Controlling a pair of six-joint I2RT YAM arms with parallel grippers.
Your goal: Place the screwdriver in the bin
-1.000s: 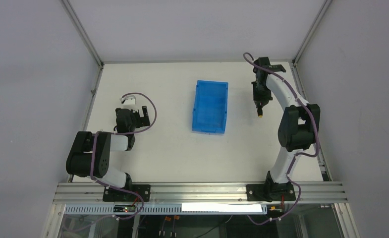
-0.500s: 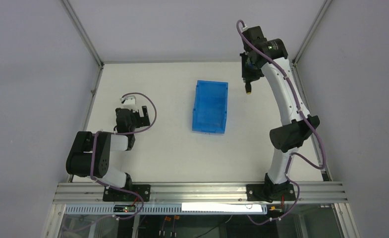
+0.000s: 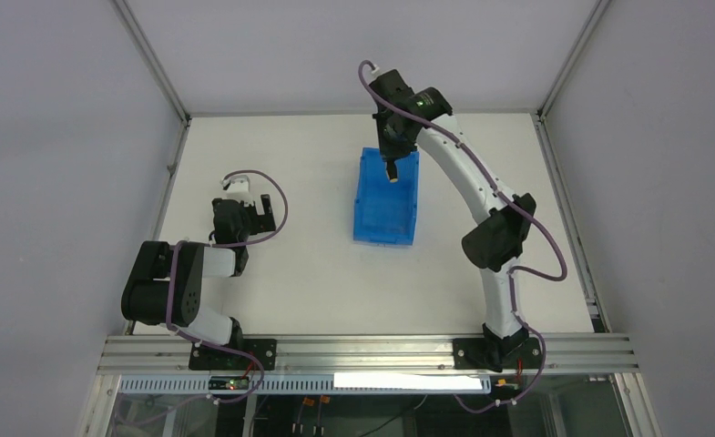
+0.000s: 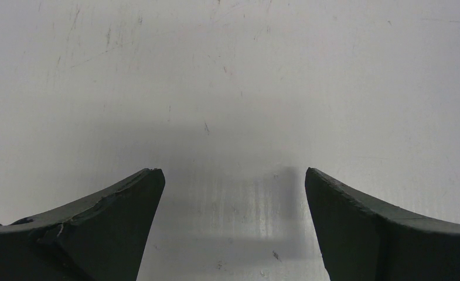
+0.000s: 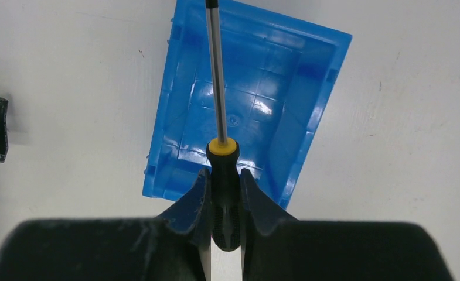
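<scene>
Next, my right gripper draws back, moves down inside the bin and releases the screwdriver [image 5: 222,153]. The near half of the bin's bare bottom lies below and back from my right gripper.
My right gripper [image 3: 393,157] is shut on the screwdriver [image 5: 222,153] by its black handle; the yellow collar and the thin metal shaft [image 5: 215,64] point away from the wrist camera. It hangs above the far end of the blue bin [image 3: 388,205], whose open inside shows in the middle of the right wrist view [image 5: 256,88], with white table around it. The screwdriver's yellow end [image 3: 392,177] shows over the bin from above. My left gripper [image 3: 260,211] is open and empty at the left of the table; its wrist view shows only the white table between the fingers [image 4: 116,216].
The white table [image 3: 290,264] is walled by grey panels and metal frame posts at the back corners. The left arm rests folded near the left edge. The right arm stretches from its base across to the bin.
My right arm has swung left with the screwdriver, from the far right of the table to above the bin's far end. The left arm has not moved.
</scene>
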